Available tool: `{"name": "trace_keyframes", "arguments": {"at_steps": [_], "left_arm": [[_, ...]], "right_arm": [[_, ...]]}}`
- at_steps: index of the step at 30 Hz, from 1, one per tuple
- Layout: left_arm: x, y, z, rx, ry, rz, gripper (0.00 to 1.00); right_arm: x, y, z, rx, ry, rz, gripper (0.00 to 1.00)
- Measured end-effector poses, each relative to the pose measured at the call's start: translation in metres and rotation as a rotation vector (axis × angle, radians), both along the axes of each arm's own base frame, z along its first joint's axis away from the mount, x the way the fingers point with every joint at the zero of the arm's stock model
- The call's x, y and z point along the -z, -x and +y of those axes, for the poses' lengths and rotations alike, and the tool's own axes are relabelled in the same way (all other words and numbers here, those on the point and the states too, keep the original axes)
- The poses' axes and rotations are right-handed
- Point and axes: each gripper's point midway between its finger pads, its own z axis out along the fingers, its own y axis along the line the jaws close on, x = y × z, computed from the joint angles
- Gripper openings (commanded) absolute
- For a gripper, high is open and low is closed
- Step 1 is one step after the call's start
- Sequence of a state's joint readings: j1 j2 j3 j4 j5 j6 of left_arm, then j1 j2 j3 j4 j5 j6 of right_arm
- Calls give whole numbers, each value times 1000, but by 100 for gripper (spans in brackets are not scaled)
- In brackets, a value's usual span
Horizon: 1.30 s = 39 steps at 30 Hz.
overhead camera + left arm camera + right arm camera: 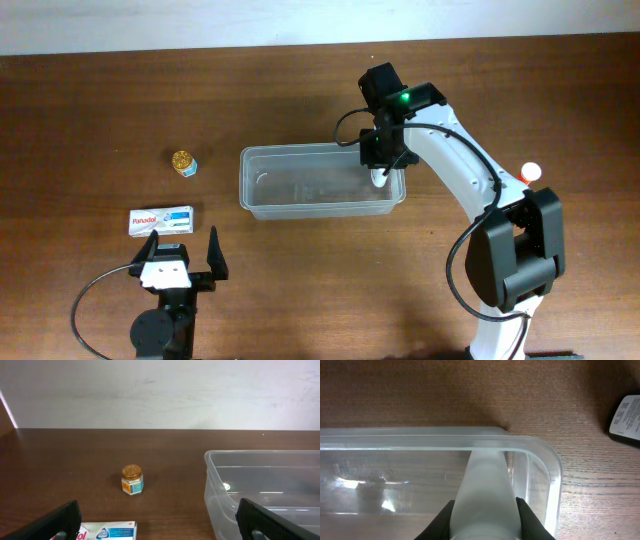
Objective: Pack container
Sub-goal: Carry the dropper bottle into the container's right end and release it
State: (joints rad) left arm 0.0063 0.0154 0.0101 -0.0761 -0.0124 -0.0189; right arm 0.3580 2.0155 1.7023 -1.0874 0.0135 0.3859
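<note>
I will move my right gripper a little further down into the tub next and let go of the white bottle [485,495], because the tub's bottom at this end [454,474] is below the gripper.
The container [260,185] is a clear rectangular tub in the middle of the table; it also shows in the left wrist view [215,480] and the right wrist view [420,440]. My right gripper [383,170] is shut on a white bottle [485,495] and holds it inside the tub's right end. My left gripper [180,255] is open and empty at the front left. A white and blue Panadol box [161,220] lies just ahead of it, also low in the left wrist view [107,531]. A small jar with a gold lid [184,162] stands left of the tub, also in the left wrist view [132,479].
A small white and orange object [530,172] lies at the right beside the right arm's middle. A dark labelled object [626,416] shows at the right edge of the right wrist view. A pale wall runs along the table's far edge.
</note>
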Motion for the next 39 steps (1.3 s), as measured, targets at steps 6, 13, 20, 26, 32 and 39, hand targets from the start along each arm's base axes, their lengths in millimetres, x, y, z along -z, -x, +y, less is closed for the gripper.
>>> {"name": "trace_keyframes", "arguments": {"at_steps": [6,13,20,26,32,39], "left_arm": [[0,0,0,0,0,0,99],[0,0,0,0,0,0,99],[0,0,0,0,0,0,99],[0,0,0,0,0,0,99],[0,0,0,0,0,0,99],[0,0,0,0,0,0,99]], "right_arm": [[0,0,-1,-25,9,-3,14],[0,0,-1,-52,14,-4,14],[2,0,-1,-55,16,-2,14],[18,2,-2,-57,29,37,14],[20,0,-1,-56,28,33,23],[20,-1,-1,-57,29,27,31]]}}
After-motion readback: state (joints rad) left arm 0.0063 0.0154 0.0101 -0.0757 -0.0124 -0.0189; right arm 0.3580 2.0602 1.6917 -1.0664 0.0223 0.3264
